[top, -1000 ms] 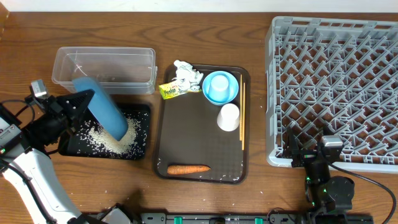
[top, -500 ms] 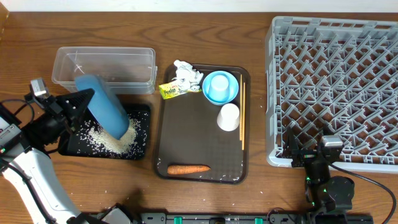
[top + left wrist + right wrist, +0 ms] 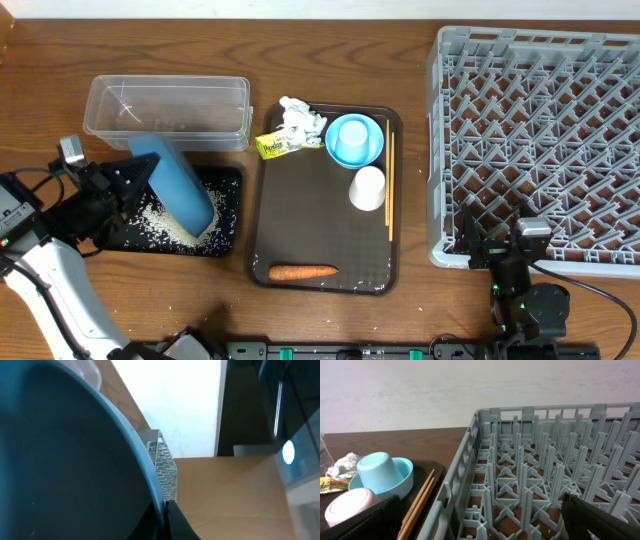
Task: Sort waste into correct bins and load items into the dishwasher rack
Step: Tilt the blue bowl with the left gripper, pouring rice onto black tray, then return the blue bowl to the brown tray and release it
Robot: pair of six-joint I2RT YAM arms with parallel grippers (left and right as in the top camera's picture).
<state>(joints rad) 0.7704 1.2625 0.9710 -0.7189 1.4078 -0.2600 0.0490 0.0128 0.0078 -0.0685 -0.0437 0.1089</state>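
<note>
The left gripper swings over the brown serving tray next, levels the bowl and lowers it beside the carrot, since rice already lies in the black tray [image 3: 228, 238].
My left gripper [image 3: 143, 170] is shut on the rim of a wide blue bowl [image 3: 181, 190], which is tipped on edge over the black tray [image 3: 228, 238]. White rice [image 3: 163, 223] lies in that tray. In the left wrist view the bowl [image 3: 65, 460] fills the left side, its rim pinched in my gripper [image 3: 164, 512]. Behind the tray stands the clear tub [image 3: 168, 110]. My right gripper [image 3: 500, 242] is open and empty at the front edge of the grey rack [image 3: 540, 130]. Its dark fingers [image 3: 365, 522] frame the rack [image 3: 545, 460].
A brown serving tray [image 3: 320, 235] holds a light-blue cup [image 3: 352, 135] upside down in a blue dish, a white cup [image 3: 368, 187], chopsticks [image 3: 389, 190], a carrot [image 3: 302, 271], tissue [image 3: 301, 120] and a wrapper [image 3: 273, 145]. The cups [image 3: 377, 472] and chopsticks [image 3: 420, 505] also show in the right wrist view.
The left gripper and tipped bowl have shifted slightly toward the table's front, lower over the black tray. The right arm has not moved.
</note>
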